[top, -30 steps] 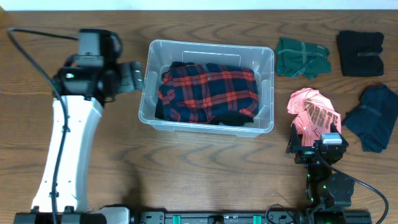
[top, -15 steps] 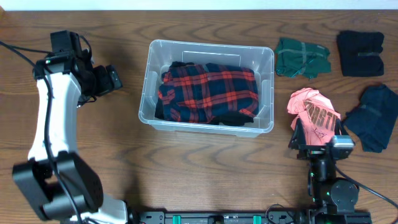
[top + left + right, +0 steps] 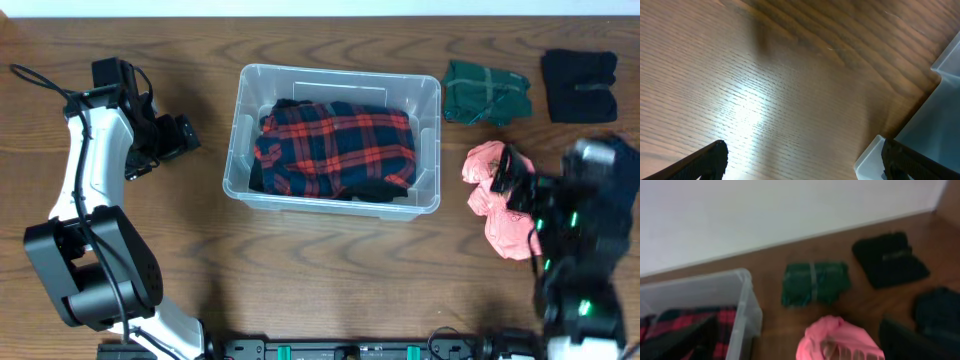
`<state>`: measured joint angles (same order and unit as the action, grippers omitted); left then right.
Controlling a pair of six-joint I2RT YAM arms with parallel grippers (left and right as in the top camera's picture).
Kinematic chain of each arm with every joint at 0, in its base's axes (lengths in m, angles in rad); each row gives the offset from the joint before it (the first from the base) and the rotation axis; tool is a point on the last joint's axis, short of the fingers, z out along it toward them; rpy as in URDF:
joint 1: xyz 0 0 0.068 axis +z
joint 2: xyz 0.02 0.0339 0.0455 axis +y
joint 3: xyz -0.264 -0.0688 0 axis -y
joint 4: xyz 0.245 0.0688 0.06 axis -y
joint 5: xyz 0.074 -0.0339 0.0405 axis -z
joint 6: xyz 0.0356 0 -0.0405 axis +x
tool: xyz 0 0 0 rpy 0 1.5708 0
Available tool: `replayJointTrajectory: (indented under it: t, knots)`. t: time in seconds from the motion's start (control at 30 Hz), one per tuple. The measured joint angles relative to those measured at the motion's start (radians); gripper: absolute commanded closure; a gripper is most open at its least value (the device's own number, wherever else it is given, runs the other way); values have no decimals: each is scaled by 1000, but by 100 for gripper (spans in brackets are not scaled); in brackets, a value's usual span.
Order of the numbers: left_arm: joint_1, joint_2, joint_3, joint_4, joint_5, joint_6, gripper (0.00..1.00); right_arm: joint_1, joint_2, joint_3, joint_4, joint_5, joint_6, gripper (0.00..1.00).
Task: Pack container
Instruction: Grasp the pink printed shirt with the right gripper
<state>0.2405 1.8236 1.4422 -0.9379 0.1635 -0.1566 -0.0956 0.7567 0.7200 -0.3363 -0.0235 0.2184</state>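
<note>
I should move my right gripper down and back next, tilting its fingers downward onto the pink garment's near end (image 3: pixel 514 238). It lies below my right gripper, toward my base.
The clear container (image 3: pixel 340 72) stands mid-table with a red and navy plaid shirt (image 3: pixel 335 145) folded inside it. Left of the container, my left gripper (image 3: pixel 190 135) hangs open over bare wood, apart from the wall. In the left wrist view its gripper (image 3: pixel 805 165) holds nothing, and a container corner (image 3: pixel 872 155) shows by the right finger (image 3: pixel 915 162). My right gripper (image 3: pixel 512 182), blurred, hovers open above a pink garment (image 3: pixel 490 165). The right wrist view shows that pink garment (image 3: pixel 840 340) below the open right gripper (image 3: pixel 805 347), and the container (image 3: pixel 747 310) at the left.
A green folded garment (image 3: pixel 485 92) and a black one (image 3: pixel 580 85) lie at the back right. Part of a dark navy garment (image 3: pixel 625 160) shows past the right arm. In the right wrist view the green garment (image 3: pixel 815 282) and black garment (image 3: pixel 890 260) lie before a white wall.
My right arm has lifted and swung forward over the pink garment, now blurred with motion. The left arm pulled back from the container's left wall and moved lower.
</note>
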Motion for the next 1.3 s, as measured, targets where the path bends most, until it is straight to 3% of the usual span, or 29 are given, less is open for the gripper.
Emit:
replayJointTrajectory:
  t: [0.2, 0.37, 0.57, 0.83, 1.3]
  knots:
    - [0, 0, 0, 0, 7, 0, 2, -5, 303, 240, -144, -38, -73, 1]
    - [0, 0, 0, 0, 10, 0, 2, -60, 417, 254, -288, -54, -40, 1]
    - [0, 0, 0, 0, 10, 0, 2, -241, 490, 240, -392, -79, 25, 1]
    - [0, 0, 0, 0, 10, 0, 2, -422, 509, 142, -369, -135, 48, 1]
    - [0, 0, 0, 0, 10, 0, 2, -436, 563, -41, -270, -160, 91, 5]
